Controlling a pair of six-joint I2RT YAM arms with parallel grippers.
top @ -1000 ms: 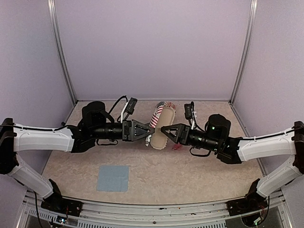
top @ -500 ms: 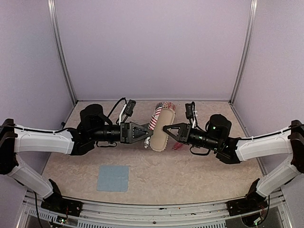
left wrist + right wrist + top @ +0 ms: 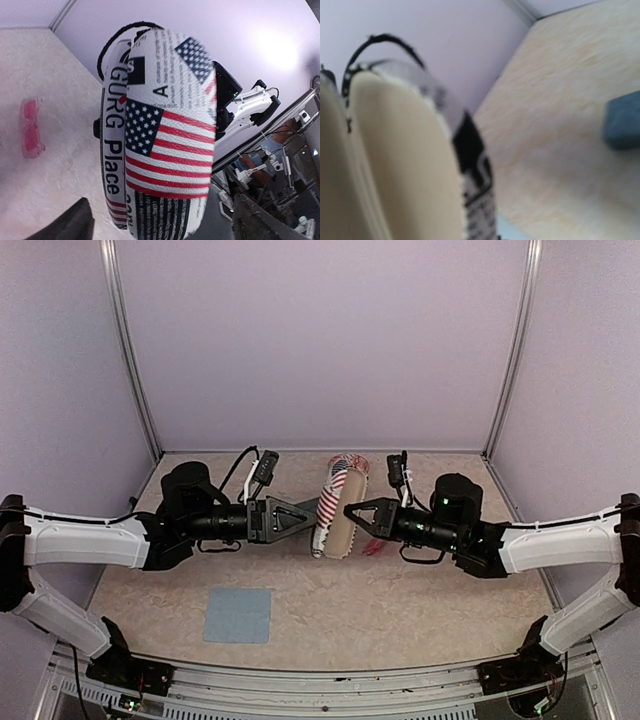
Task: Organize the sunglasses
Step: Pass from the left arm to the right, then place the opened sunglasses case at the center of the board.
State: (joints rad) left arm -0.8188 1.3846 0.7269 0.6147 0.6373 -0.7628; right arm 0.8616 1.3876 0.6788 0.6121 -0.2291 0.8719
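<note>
I need to move my right gripper next, tilting downward, to the left in the top view and lower it beside the blue-grey glasses case.
A flag-print glasses case [image 3: 338,505] hangs above the middle of the table, its lid ajar and its cream lining [image 3: 395,165] showing. My right gripper [image 3: 347,512] is shut on the case's right edge and carries it. My left gripper [image 3: 312,520] stands open at the case's left side; in the left wrist view the printed shell [image 3: 165,135] fills the space ahead of its spread fingers [image 3: 65,225]. The pink sunglasses [image 3: 31,127] lie folded on the table. In the top view the same pair [image 3: 375,546] shows partly under my right gripper.
A blue-teal rectangular thing [image 3: 238,615] lies flat near the front left of the table [image 3: 420,610], also in the right wrist view [image 3: 622,120]. Lilac walls close in the back and both sides.
My left gripper has opened and drawn back a little to the left. My right gripper has shut on the case's edge, and the case has tipped more onto its side.
</note>
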